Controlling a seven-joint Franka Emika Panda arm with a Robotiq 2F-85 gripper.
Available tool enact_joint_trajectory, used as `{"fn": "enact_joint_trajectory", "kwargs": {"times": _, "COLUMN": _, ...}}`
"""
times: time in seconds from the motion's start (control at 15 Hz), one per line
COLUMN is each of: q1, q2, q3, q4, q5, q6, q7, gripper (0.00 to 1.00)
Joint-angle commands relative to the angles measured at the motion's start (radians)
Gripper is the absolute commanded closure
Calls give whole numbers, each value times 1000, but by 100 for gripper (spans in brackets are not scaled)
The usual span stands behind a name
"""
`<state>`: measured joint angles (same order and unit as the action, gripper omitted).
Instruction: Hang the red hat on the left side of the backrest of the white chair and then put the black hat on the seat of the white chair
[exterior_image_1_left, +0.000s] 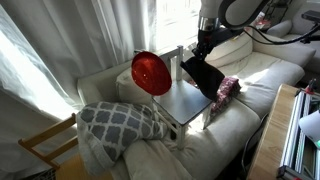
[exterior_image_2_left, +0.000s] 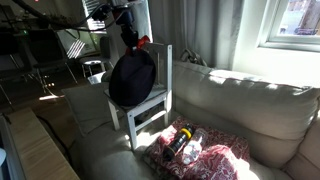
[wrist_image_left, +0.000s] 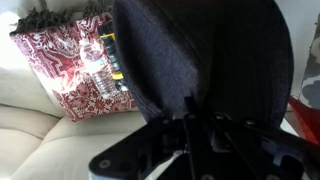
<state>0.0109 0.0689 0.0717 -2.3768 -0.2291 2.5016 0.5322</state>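
Next, the gripper lowers and shifts toward the backrest (exterior_image_1_left: 173, 57) over the seat of the white chair (exterior_image_1_left: 188, 100) to release the black hat, because the hat still dangles above it.
The red hat (exterior_image_1_left: 150, 72) hangs on one post of the backrest (exterior_image_1_left: 173, 57) of the white chair (exterior_image_1_left: 188, 100); in an exterior view only a red sliver (exterior_image_2_left: 144, 42) shows behind the black hat. My gripper (exterior_image_1_left: 199, 52) is shut on the black hat (exterior_image_1_left: 203, 77), which dangles above the seat (exterior_image_1_left: 190, 102). The black hat also shows in an exterior view (exterior_image_2_left: 131, 78) in front of the backrest (exterior_image_2_left: 160, 68), with the gripper (exterior_image_2_left: 130, 38) at its top edge. In the wrist view the black hat (wrist_image_left: 205, 55) fills the frame above the gripper (wrist_image_left: 190, 112).
The chair stands on a white sofa (exterior_image_1_left: 262, 72). A red-patterned cloth (wrist_image_left: 68, 70) with a bottle (wrist_image_left: 98, 68) lies beside the chair; it also shows in both exterior views (exterior_image_1_left: 228, 90) (exterior_image_2_left: 200, 150). A grey patterned pillow (exterior_image_1_left: 118, 122) and a tan wooden chair (exterior_image_1_left: 42, 148) are nearby.
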Motion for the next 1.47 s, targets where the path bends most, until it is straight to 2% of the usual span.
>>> {"fn": "enact_joint_trajectory", "kwargs": {"times": 0.0, "q1": 52, "q2": 127, "q3": -21, "q4": 62, "q5": -17, "q6": 65, "q7": 151, "gripper": 98}}
{"fn": "enact_joint_trajectory", "kwargs": {"times": 0.13, "q1": 77, "q2": 182, "q3": -38, "q4": 86, "q5": -26, "q6": 99, "q7": 189, "gripper": 98}}
{"fn": "enact_joint_trajectory", "kwargs": {"times": 0.53, "q1": 130, "q2": 290, "q3": -65, "q4": 154, "q5": 46, "q6": 154, "q7": 208, "gripper": 96}}
{"fn": "enact_joint_trajectory", "kwargs": {"times": 0.6, "q1": 133, "q2": 302, "q3": -66, "q4": 163, "q5": 64, "q6": 153, "q7": 200, "gripper": 87}}
{"fn": "enact_joint_trajectory", "kwargs": {"times": 0.67, "q1": 139, "q2": 312, "q3": -71, "q4": 170, "q5": 72, "q6": 154, "q7": 202, "gripper": 68}}
{"fn": "enact_joint_trajectory", "kwargs": {"times": 1.13, "q1": 117, "q2": 289, "q3": -75, "q4": 217, "q5": 196, "q6": 139, "q7": 156, "gripper": 17}}
{"fn": "enact_joint_trajectory", "kwargs": {"times": 1.27, "q1": 93, "q2": 265, "q3": -69, "q4": 224, "q5": 224, "q6": 123, "q7": 100, "gripper": 2}}
{"fn": "enact_joint_trajectory", "kwargs": {"times": 1.4, "q1": 48, "q2": 228, "q3": -48, "q4": 228, "q5": 286, "q6": 87, "q7": -19, "gripper": 0}}
